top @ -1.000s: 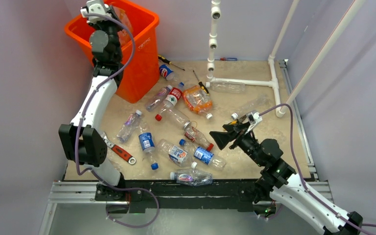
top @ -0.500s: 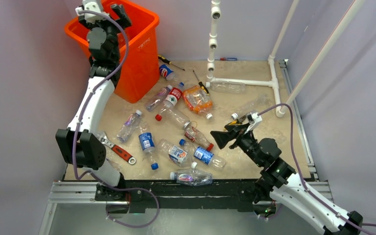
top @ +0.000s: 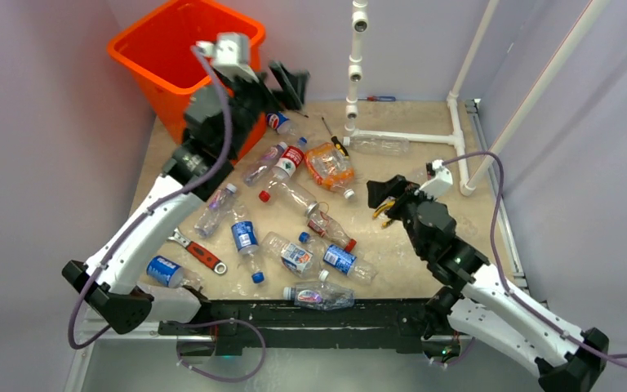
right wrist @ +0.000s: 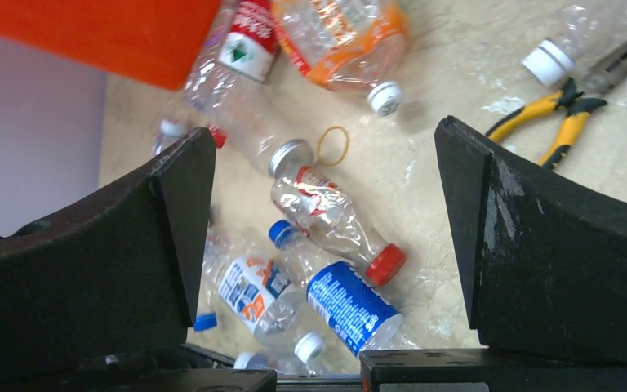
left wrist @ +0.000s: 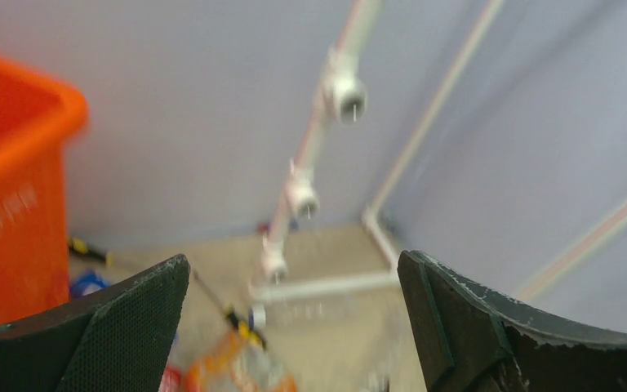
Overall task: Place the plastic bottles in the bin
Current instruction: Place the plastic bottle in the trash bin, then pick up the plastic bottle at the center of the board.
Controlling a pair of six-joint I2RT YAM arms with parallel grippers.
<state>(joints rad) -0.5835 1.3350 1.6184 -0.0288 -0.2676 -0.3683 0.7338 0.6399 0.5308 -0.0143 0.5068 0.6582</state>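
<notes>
The clear bottle by the pliers lies at an angle to my fingers, so my right gripper needs to turn and go down to the right in its wrist view, over it, next.
The orange bin (top: 181,57) stands at the far left corner; its wall (left wrist: 8,204) fills the left of the left wrist view. My left gripper (top: 290,82) hangs open and empty just right of the bin, above the table; its fingers (left wrist: 114,327) frame a blurred orange-tinted bottle (left wrist: 237,367). Several plastic bottles lie scattered mid-table, among them an orange-tinted one (top: 329,166) and a blue-labelled one (top: 339,259). My right gripper (top: 385,194) is open above them. Between its fingers (right wrist: 324,212) I see a red-capped clear bottle (right wrist: 335,220) and the blue-labelled bottle (right wrist: 347,302).
A white pipe frame (top: 400,137) stands at the back right. Yellow-handled pliers (right wrist: 571,114) and a rubber band (right wrist: 333,145) lie near the right gripper. A red-handled wrench (top: 200,253) lies front left, screwdrivers (top: 332,135) near the back. Another bottle (top: 163,269) rests by the left arm.
My left gripper opened over the bin, then swung right, clear of its rim, with nothing in it. The right arm moved further back over the table, still open.
</notes>
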